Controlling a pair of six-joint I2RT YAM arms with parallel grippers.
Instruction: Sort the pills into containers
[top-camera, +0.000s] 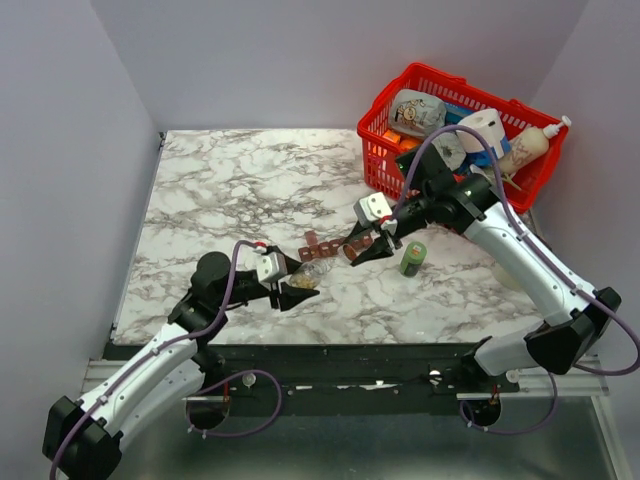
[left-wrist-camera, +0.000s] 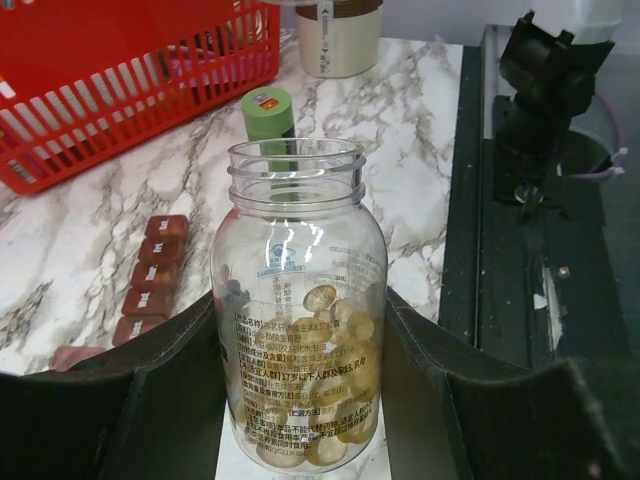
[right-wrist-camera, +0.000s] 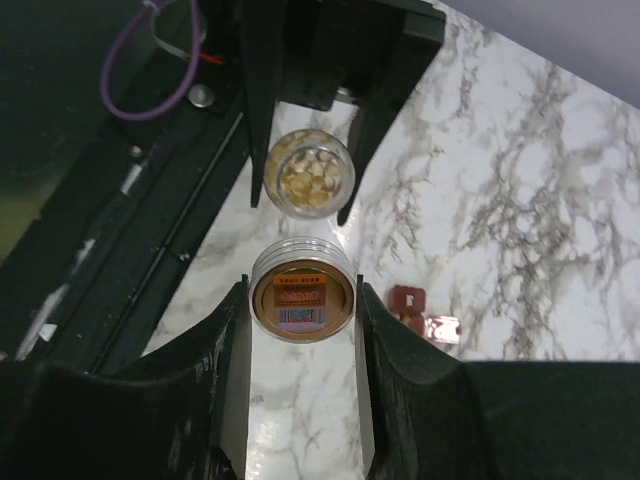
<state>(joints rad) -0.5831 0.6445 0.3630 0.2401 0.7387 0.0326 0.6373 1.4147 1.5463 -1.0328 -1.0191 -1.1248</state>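
I should next move my right gripper to the left in the top view, twist the cap onto the bottle's uncapped opening (top-camera: 329, 264) (right-wrist-camera: 314, 178) on that side and let go.
My left gripper (left-wrist-camera: 300, 325) is shut on a clear, uncapped bottle (left-wrist-camera: 298, 300) that holds several pale yellow pills (left-wrist-camera: 335, 370). In the top view the bottle (top-camera: 312, 272) lies tilted in the left gripper (top-camera: 298, 287), mouth toward the right arm. My right gripper (right-wrist-camera: 302, 300) is shut on the bottle's tan-lined cap (right-wrist-camera: 302, 292), just in front of the bottle's open mouth (right-wrist-camera: 310, 172). The dark red-brown pill organiser strip (top-camera: 322, 245) lies on the marble between the two grippers. It also shows in the left wrist view (left-wrist-camera: 150, 285) and the right wrist view (right-wrist-camera: 415, 310).
A small green bottle (top-camera: 413, 258) stands right of the right gripper (top-camera: 362, 250). A red mesh basket (top-camera: 380, 100) full of bottles and packets sits at the back right. A cream bottle (left-wrist-camera: 340, 35) stands beyond the green bottle (left-wrist-camera: 268, 110). The table's black front edge (left-wrist-camera: 470, 200) is near.
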